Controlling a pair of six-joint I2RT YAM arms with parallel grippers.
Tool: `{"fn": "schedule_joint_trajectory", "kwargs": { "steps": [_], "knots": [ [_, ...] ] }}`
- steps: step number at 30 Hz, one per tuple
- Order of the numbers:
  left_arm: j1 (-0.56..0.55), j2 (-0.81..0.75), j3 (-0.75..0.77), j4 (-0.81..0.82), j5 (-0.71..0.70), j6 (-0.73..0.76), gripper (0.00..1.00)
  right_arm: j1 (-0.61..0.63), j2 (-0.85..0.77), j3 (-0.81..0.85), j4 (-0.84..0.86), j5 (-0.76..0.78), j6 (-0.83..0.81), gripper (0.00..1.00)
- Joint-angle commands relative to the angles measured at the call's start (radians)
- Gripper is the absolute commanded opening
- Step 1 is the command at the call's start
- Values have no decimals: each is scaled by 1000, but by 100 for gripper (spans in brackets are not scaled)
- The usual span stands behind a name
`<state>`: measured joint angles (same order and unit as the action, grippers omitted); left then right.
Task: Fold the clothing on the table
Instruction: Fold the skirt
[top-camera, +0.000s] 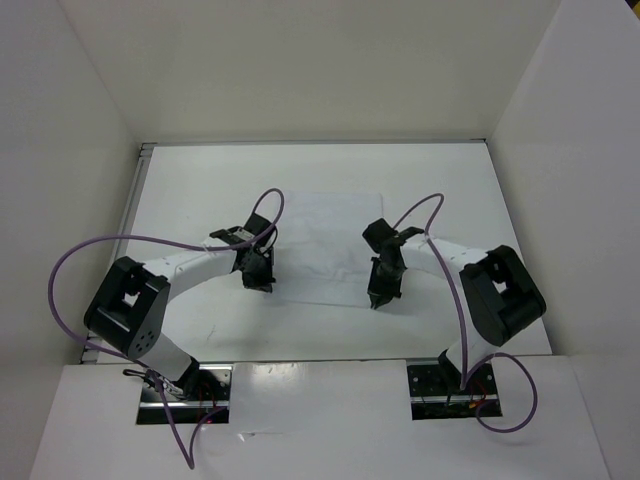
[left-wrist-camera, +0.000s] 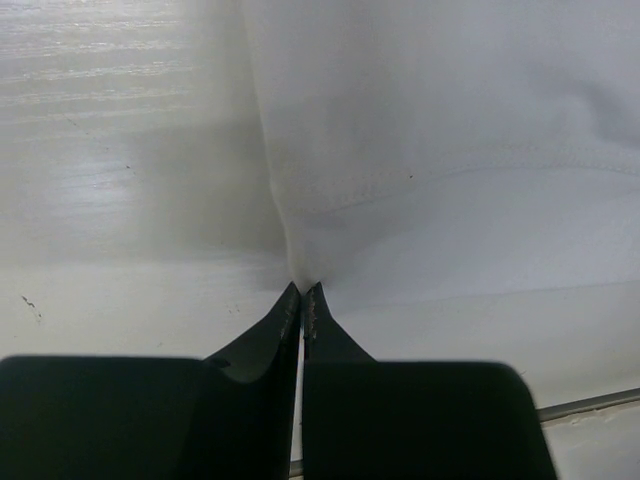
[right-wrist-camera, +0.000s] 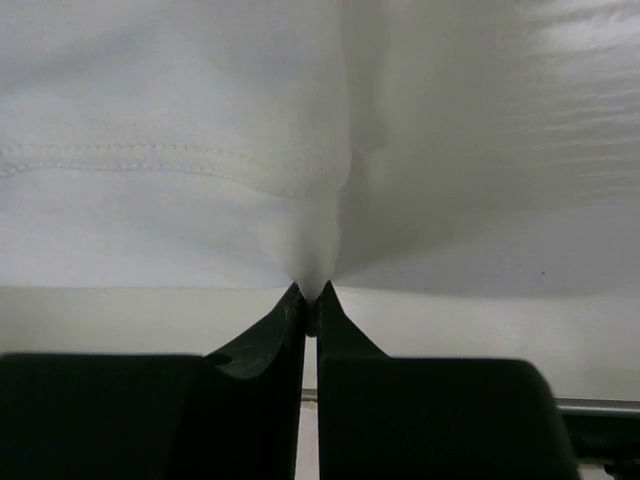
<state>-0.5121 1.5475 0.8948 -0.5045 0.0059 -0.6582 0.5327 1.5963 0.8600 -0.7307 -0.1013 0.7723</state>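
Observation:
The clothing is still unfolded, so my right gripper will next lift its near corner, carry that corner outward above the clothing (top-camera: 374, 195), and let go in the air so that it drops into the fold.
The clothing (top-camera: 325, 245) is a thin white garment lying flat in the middle of the table (top-camera: 180, 190), almost the table's own colour. My left gripper (top-camera: 262, 285) is shut on its near left corner; the left wrist view shows the clothing (left-wrist-camera: 440, 150) bunched into a point between the closed jaws of that gripper (left-wrist-camera: 302, 290). My right gripper (top-camera: 378, 298) is shut on the near right corner. In the right wrist view the clothing (right-wrist-camera: 180, 150), with a stitched hem line, is pinched into the gripper (right-wrist-camera: 310, 295).
White upright walls (top-camera: 80, 120) enclose the table on the left, back and right. Purple cables (top-camera: 70, 270) loop from both arms. A metal rim (left-wrist-camera: 590, 405) runs along the table's near edge.

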Motion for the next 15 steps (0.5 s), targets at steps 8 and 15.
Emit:
{"fn": "schedule_joint_trajectory", "kwargs": {
  "steps": [8, 15],
  "knots": [
    [21, -53, 65, -38, 12, 22, 0, 9, -110, 221, -58, 201, -10, 0],
    [138, -37, 202, 7, 61, 75, 0, -196, -191, 346, -29, 155, -186, 0]
  ]
}}
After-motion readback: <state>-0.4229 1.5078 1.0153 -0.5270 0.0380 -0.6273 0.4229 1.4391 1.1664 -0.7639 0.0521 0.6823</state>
